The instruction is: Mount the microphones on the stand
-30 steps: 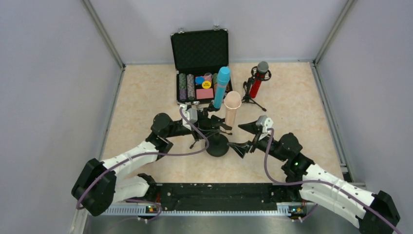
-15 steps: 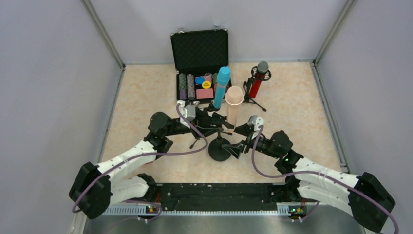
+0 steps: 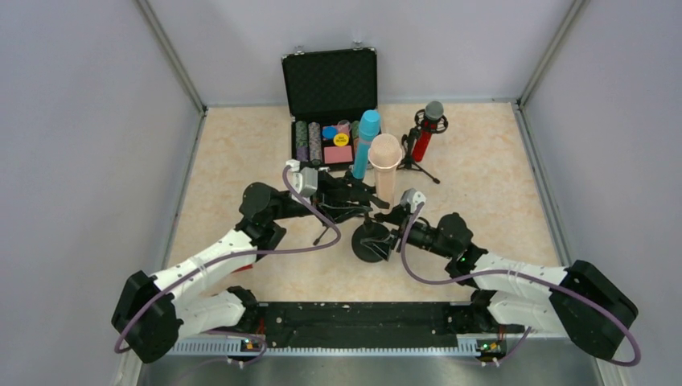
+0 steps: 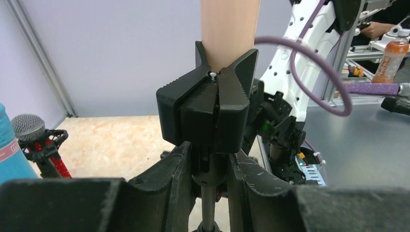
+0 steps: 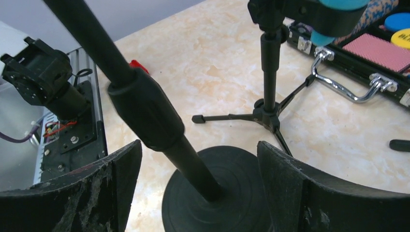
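The left gripper swings to the left in the top view next, to the tabletop before the chips, and releases the stand, since its microphone sits clipped.
The peach-beige microphone [image 3: 385,165] stands upright in the black clip [image 4: 212,108] of a round-based stand [image 3: 372,245]. My left gripper [image 3: 359,203] is shut on the stand's neck just under the clip; the left wrist view shows my left gripper [image 4: 209,169] there, with the peach microphone [image 4: 229,29] above. My right gripper [image 3: 378,232] is open. Its jaws straddle the stand's pole [image 5: 145,111] above the round base [image 5: 217,198] without touching. The light blue microphone [image 3: 365,143] sits in a tripod stand [image 5: 268,96]. The glittery red microphone [image 3: 426,133] sits in another small tripod at the back right.
An open black case [image 3: 330,84] with poker chips and cards lies behind the stands; its handle [image 5: 343,84] faces my right gripper. A small red block [image 5: 138,65] lies on the table near the left arm. Grey walls enclose the table.
My right arm has moved left, and its open jaws now straddle the stand's pole. The stand with the peach microphone has shifted slightly back and right in my left gripper.
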`<state>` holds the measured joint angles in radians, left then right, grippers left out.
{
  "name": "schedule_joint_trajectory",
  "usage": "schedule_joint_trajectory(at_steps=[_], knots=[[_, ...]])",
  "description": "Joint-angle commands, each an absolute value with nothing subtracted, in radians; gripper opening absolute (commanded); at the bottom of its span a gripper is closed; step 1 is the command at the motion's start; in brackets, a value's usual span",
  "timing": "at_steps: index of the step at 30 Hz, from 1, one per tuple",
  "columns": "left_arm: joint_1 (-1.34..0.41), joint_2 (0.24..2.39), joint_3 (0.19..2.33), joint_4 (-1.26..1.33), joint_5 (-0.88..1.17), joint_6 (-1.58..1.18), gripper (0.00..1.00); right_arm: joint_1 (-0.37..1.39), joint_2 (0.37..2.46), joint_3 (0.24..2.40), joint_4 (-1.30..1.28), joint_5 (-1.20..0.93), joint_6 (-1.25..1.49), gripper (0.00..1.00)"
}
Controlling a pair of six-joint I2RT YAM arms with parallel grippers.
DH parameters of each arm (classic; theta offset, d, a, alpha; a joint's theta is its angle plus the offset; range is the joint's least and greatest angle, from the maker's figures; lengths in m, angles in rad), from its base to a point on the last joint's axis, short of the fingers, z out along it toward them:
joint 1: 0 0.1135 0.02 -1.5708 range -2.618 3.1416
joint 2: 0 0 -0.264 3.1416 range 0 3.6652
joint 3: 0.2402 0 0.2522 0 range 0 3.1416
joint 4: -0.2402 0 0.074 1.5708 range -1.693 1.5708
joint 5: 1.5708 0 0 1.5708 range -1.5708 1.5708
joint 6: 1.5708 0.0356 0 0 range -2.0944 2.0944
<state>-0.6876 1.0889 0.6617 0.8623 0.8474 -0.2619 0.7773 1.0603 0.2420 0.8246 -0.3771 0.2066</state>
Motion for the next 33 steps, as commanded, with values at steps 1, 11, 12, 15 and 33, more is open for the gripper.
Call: schedule_joint_trajectory(at_steps=[1,11,12,15,33], knots=[[-0.694,1.032,0.742,1.036,0.817,-0.319,0.00,0.798,1.108,0.235,0.906,-0.384,0.208,0.86],[-0.693,0.954,0.752,1.071,0.756,-0.383,0.00,0.801,1.181,0.182,0.957,-0.331,0.210,0.84],[-0.694,0.947,0.750,1.067,0.745,-0.383,0.00,0.801,1.185,0.179,0.958,-0.326,0.210,0.84],[-0.694,0.938,0.748,1.028,0.740,-0.358,0.00,0.801,1.189,0.179,0.961,-0.324,0.211,0.84],[-0.692,0.946,0.671,0.778,0.589,-0.199,0.00,0.799,0.980,0.234,0.788,-0.278,0.244,0.94]])
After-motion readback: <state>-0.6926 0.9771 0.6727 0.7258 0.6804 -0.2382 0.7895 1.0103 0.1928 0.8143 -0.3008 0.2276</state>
